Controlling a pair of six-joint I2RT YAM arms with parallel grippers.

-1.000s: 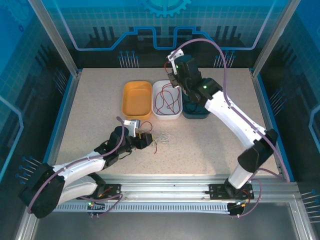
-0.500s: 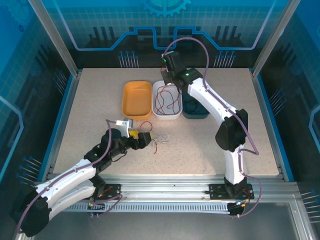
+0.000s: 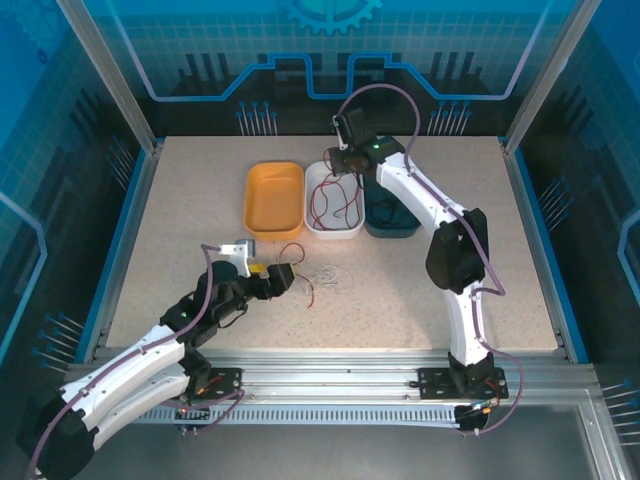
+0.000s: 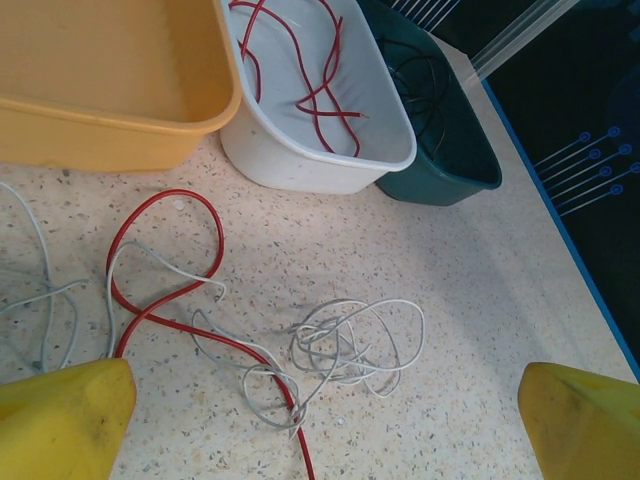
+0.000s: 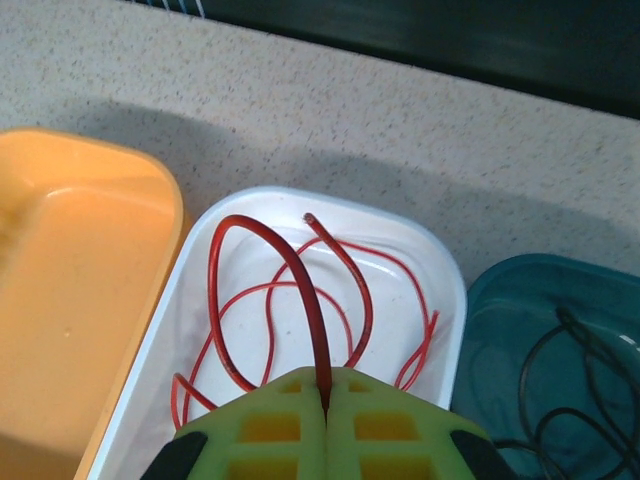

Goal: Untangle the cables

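The red cable in my right gripper goes back and down into the white tub next and is released there, because the other red cables already lie inside.
A red cable (image 4: pixel 165 250) and a pale whitish cable (image 4: pixel 350 340) lie tangled on the table (image 4: pixel 480 290), crossing near the bottom of the left wrist view. My left gripper (image 4: pixel 320 425) hangs over this tangle (image 3: pixel 320 275), open wide, with nothing between its yellow fingertips (image 4: pixel 60 420). My right gripper (image 5: pixel 325 405) is shut on another red cable (image 5: pixel 290 280), which arcs up from the white tub (image 5: pixel 445 275). In the top view the right gripper (image 3: pixel 337 160) sits over the tub's far end.
An orange tub (image 3: pixel 273 198) stands left of the white tub (image 3: pixel 350 232). A dark teal tub (image 5: pixel 500 330) on the right holds a black cable (image 5: pixel 585 390). More whitish strands (image 4: pixel 40 290) lie at the left. The table's right edge (image 4: pixel 560 215) runs past the teal tub.
My left gripper has opened wide and drawn back slightly toward the near left. My right gripper has shifted over the far end of the white tub, still shut on the red cable.
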